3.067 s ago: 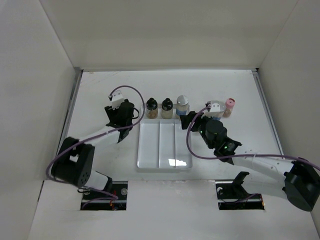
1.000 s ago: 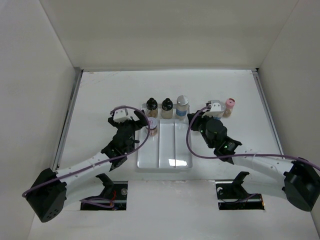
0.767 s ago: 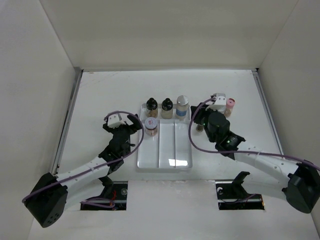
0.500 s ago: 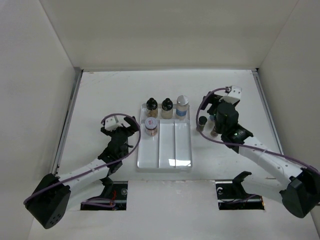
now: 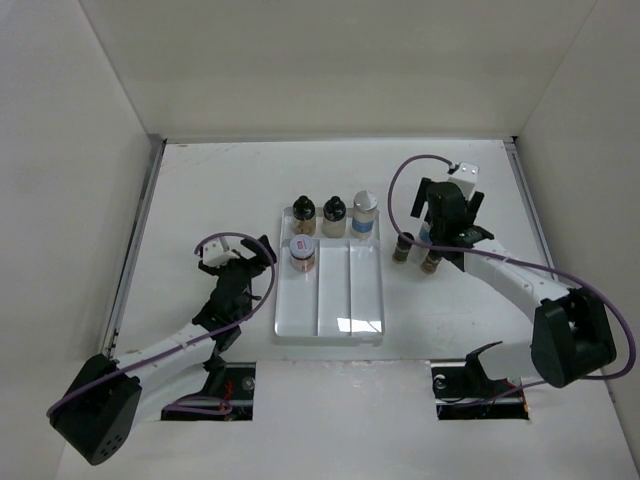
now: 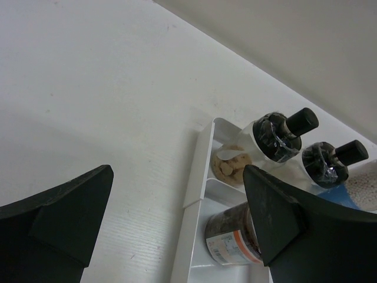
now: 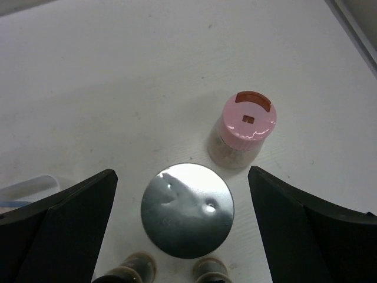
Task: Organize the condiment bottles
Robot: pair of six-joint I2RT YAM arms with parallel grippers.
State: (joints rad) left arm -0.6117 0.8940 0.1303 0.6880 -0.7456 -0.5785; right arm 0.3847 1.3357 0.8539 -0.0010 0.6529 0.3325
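Note:
The silver cap [image 7: 187,210] is already between both fingers in the wrist view, so my open right gripper will go down around it next and close.
A white divided tray [image 5: 328,305] holds two black-capped bottles [image 5: 304,214] [image 5: 334,213], a silver-capped blue-label bottle [image 5: 366,212] and a red-label jar [image 5: 301,254]. My left gripper [image 5: 240,262] is open and empty, left of the tray. Its wrist view shows the tray rim [image 6: 197,171], the red-label jar [image 6: 232,236] and the black-capped bottles [image 6: 283,132] [image 6: 331,162]. My right gripper [image 5: 450,205] [image 7: 181,172] is open above a silver-capped bottle [image 7: 187,210], beside a pink-capped bottle [image 7: 247,121]. Two small bottles [image 5: 402,248] [image 5: 432,258] stand right of the tray.
White walls close in the table on the left, back and right. The tray's middle and right lanes [image 5: 350,295] hold nothing in their near parts. The purple cables [image 5: 405,190] loop over both arms.
My right gripper has opened, left a small bottle right of the tray and swung back over the silver-capped one. My left gripper has drawn back from the red-label jar toward the near left.

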